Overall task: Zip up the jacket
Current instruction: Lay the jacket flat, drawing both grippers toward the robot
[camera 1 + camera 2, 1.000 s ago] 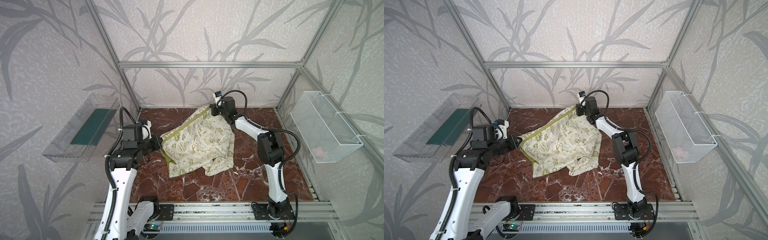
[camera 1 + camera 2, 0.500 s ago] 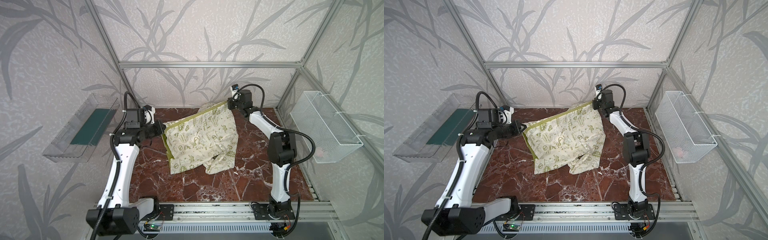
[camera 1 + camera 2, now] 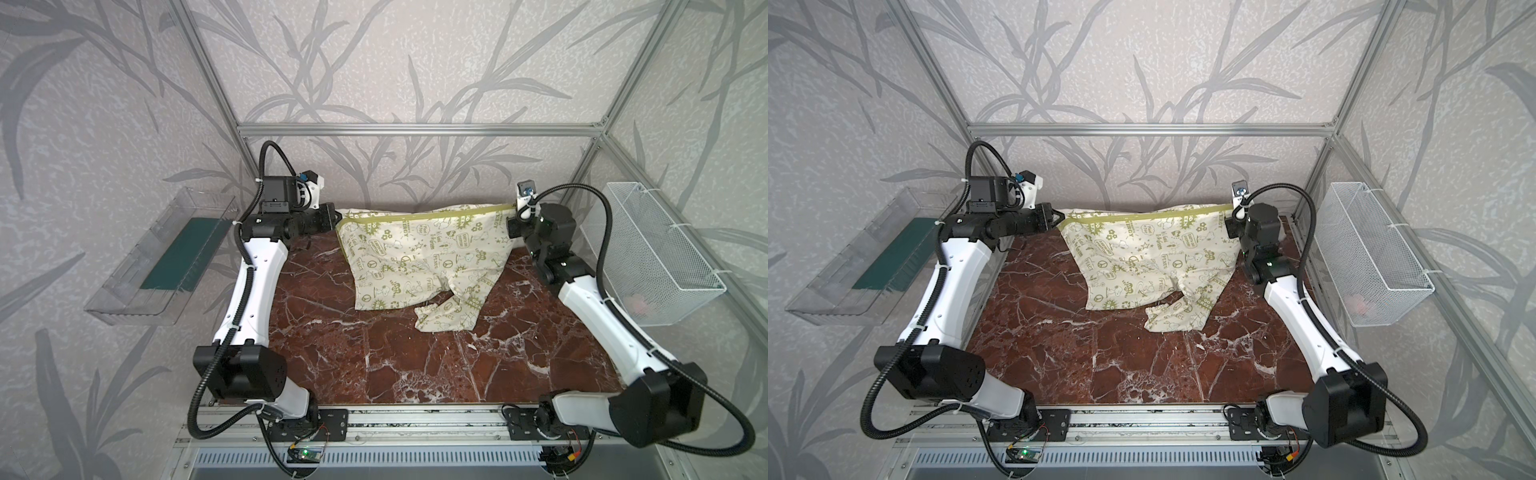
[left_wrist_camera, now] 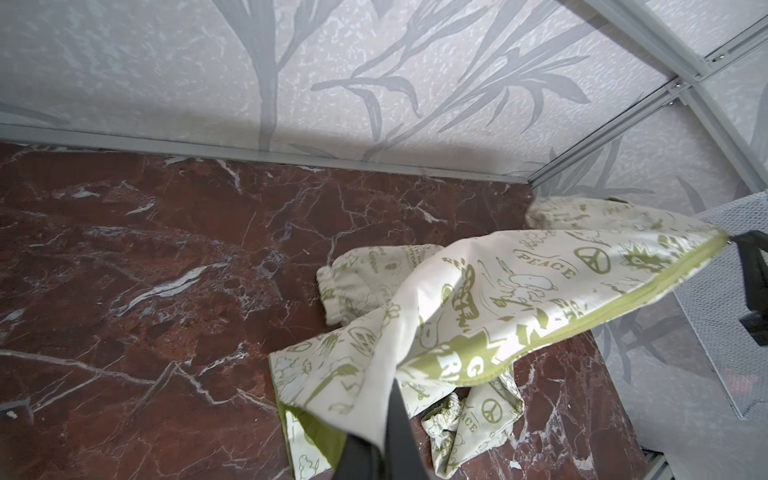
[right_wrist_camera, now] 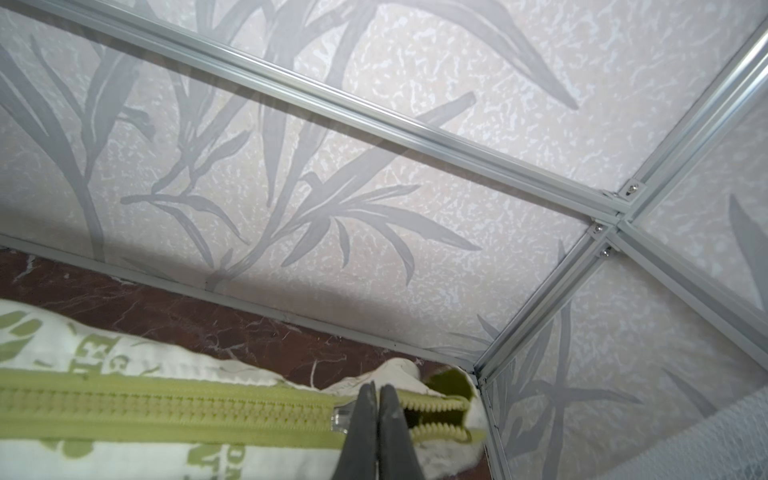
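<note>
My right gripper comes down and back to the bare marble [image 3: 520,310] beside the sleeve next, releasing the pull. The teeth are joined nearly to the jacket's end.
The cream jacket [image 3: 419,253] [image 3: 1142,253] with olive-green print hangs stretched between my two grippers at the back of the table, and its lower part and a sleeve rest on the marble. Its green zipper [image 3: 419,215] [image 5: 166,411] runs taut along the top edge. My left gripper [image 3: 336,216] [image 4: 386,419] is shut on the fabric at the jacket's left end. My right gripper [image 3: 513,217] [image 5: 377,390] is shut on the zipper pull [image 5: 340,419] near the right end. The teeth are joined on the left-gripper side of the slider and a short stretch beyond it gapes open.
The red marble table [image 3: 374,353] extends in front of the jacket. A clear plastic tray [image 3: 166,257] with a green mat hangs on the left wall. A white wire basket [image 3: 656,253] hangs on the right wall, near my right arm. The back wall stands just behind both grippers.
The left gripper has moved toward the back and the right to the right, pulling the jacket's zipper edge out into a straight taut line.
</note>
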You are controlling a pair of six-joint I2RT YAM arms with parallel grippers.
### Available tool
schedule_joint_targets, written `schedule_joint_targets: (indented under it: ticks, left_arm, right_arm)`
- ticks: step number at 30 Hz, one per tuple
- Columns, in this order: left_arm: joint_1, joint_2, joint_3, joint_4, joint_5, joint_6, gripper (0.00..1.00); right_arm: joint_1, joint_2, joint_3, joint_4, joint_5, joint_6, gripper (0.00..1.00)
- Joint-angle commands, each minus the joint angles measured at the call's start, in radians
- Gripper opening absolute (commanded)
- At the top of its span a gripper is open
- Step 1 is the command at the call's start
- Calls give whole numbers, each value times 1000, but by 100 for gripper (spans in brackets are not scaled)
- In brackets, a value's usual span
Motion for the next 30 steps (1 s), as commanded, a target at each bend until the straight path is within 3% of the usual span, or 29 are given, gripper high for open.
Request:
schedule_joint_targets:
  ticks: [1,7,15,25,30]
  left_arm:
    - [44,4,-10,-12,-61,38,0]
    - [45,-36,-204,75,-111,3,0]
    - [45,-66,-460,159,-116,-22,0]
    - [46,-55,-532,131,-200,27,0]
    - [44,-9,-542,101,-156,14,0]
  right_arm:
    - [-17,-63,-85,-17,75,14,0]
    - [-35,-115,-205,-51,128,109,0]
    - [-44,-250,-436,-107,114,389,0]
    - [-78,-308,-553,-212,103,536,0]
    - [-84,-305,-567,-264,100,620,0]
